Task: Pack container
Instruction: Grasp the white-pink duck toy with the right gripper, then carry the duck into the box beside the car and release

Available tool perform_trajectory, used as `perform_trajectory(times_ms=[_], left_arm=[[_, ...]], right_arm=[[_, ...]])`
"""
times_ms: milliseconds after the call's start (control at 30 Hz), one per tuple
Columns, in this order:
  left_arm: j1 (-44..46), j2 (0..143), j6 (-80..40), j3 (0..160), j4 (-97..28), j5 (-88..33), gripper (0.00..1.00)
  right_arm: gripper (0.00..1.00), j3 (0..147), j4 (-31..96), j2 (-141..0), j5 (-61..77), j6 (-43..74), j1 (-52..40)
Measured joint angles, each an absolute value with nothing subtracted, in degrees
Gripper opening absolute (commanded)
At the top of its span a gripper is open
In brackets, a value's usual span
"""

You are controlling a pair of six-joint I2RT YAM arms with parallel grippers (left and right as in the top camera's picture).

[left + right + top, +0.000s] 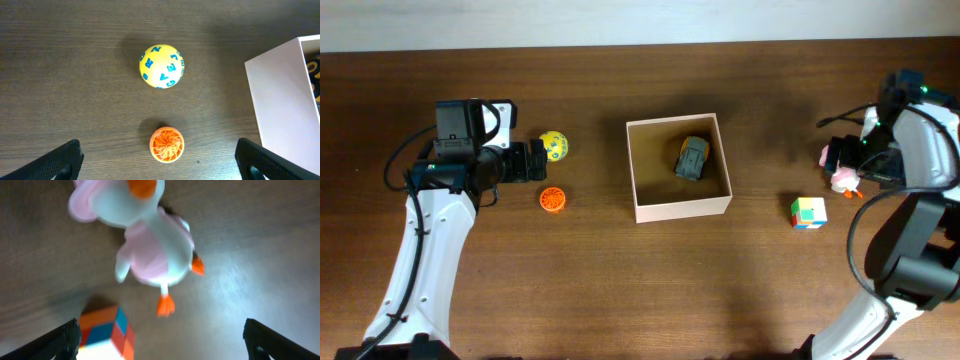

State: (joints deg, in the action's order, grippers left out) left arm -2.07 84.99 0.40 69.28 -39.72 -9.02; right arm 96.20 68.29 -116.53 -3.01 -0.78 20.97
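Note:
Next, the right gripper lowers with open fingers onto the narrow neck of the pink-and-white duck toy and closes, since the toy lies below it.
The container [682,209], a cream square box, sits mid-table with a dark toy car [691,158] inside; its white wall shows in the left wrist view [280,100]. My left gripper [532,160] is open and empty, its fingers [160,171] wide apart. Ahead of it lie a yellow ball with blue letters [553,145] [161,66] and an orange ribbed wheel [552,199] [166,145]. My right gripper [855,160] [165,347] is open and empty above a pink-and-white duck toy [840,172] [150,240]. A coloured cube [808,212] [105,335] lies beside the duck.
The brown wooden table runs to a pale wall strip at the back. The ball and wheel lie left of the container, the duck and cube to its right. Both arm bases stand at the front corners.

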Motion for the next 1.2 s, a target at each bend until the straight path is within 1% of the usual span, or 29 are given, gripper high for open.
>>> perform_trajectory(times_ms=[67, 167, 300, 333, 400, 433, 467, 500, 533, 567, 633, 700, 733, 767, 900, 1067, 1200], left_arm=[[-2.07, 84.99, 0.38, 69.28, -39.72, -9.02, 0.99], [-2.07, 84.99, 0.38, 69.28, -39.72, -9.02, 0.99], [-2.07, 84.99, 0.38, 69.28, -39.72, -9.02, 0.99], [-2.07, 84.99, 0.38, 69.28, -39.72, -9.02, 0.99], [-2.07, 84.99, 0.38, 69.28, -39.72, -9.02, 0.99], [-2.07, 84.99, 0.38, 69.28, -39.72, -9.04, 0.99], [-2.07, 84.99, 0.4, 69.28, -39.72, -9.02, 0.99], [-2.07, 84.99, 0.38, 69.28, -39.72, -9.02, 0.99], [-2.07, 84.99, 0.4, 69.28, -39.72, -9.02, 0.99], [-2.07, 84.99, 0.4, 69.28, -39.72, -9.04, 0.99], [-2.07, 84.99, 0.4, 69.28, -39.72, -9.04, 0.99], [-2.07, 84.99, 0.4, 69.28, -39.72, -9.02, 0.99], [-2.07, 84.99, 0.4, 69.28, -39.72, -9.02, 0.99], [-2.07, 84.99, 0.38, 69.28, -39.72, -9.02, 0.99], [-2.07, 84.99, 0.4, 69.28, -39.72, -9.04, 0.99], [-2.07, 84.99, 0.4, 69.28, -39.72, -9.02, 0.99], [-2.07, 84.99, 0.38, 69.28, -39.72, -9.02, 0.99]], right_arm=[[0.98, 96.18, 66.41, -117.73, -1.15, -2.39, 22.17], [0.96, 96.18, 63.29, -118.96, 0.34, -4.38, 22.85], [0.83, 96.18, 60.47, -120.49, 1.58, -5.91, 22.79], [0.8, 96.18, 59.92, -120.95, 1.72, -6.37, 22.79], [0.79, 96.18, 59.37, -121.62, 1.93, -6.48, 22.79], [0.76, 96.18, 59.07, -121.95, 2.04, -6.52, 22.79], [0.72, 96.18, 58.72, -122.3, 2.07, -6.66, 22.79], [0.65, 96.09, 58.37, -122.65, 2.15, -6.76, 22.79], [0.57, 95.96, 58.02, -122.96, 2.22, -7.03, 22.79], [0.48, 95.61, 57.78, -123.28, 2.28, -6.83, 22.79], [0.37, 95.13, 57.8, -123.68, 2.28, -6.7, 22.79], [0.24, 94.8, 57.84, -123.83, 2.31, -5.58, 22.79], [0.16, 94.78, 57.93, -123.83, 2.28, -4.93, 22.79], [0.11, 94.8, 57.98, -123.81, 2.28, -4.29, 22.79], [0.04, 95.04, 58.89, -123.31, 2.35, -0.05, 22.5], [0.04, 97.6, 62.52, -119.61, 2.31, 2.2, 20.27], [0.04, 102.13, 66.63, -112.4, 3.09, 3.03, 14.9]])
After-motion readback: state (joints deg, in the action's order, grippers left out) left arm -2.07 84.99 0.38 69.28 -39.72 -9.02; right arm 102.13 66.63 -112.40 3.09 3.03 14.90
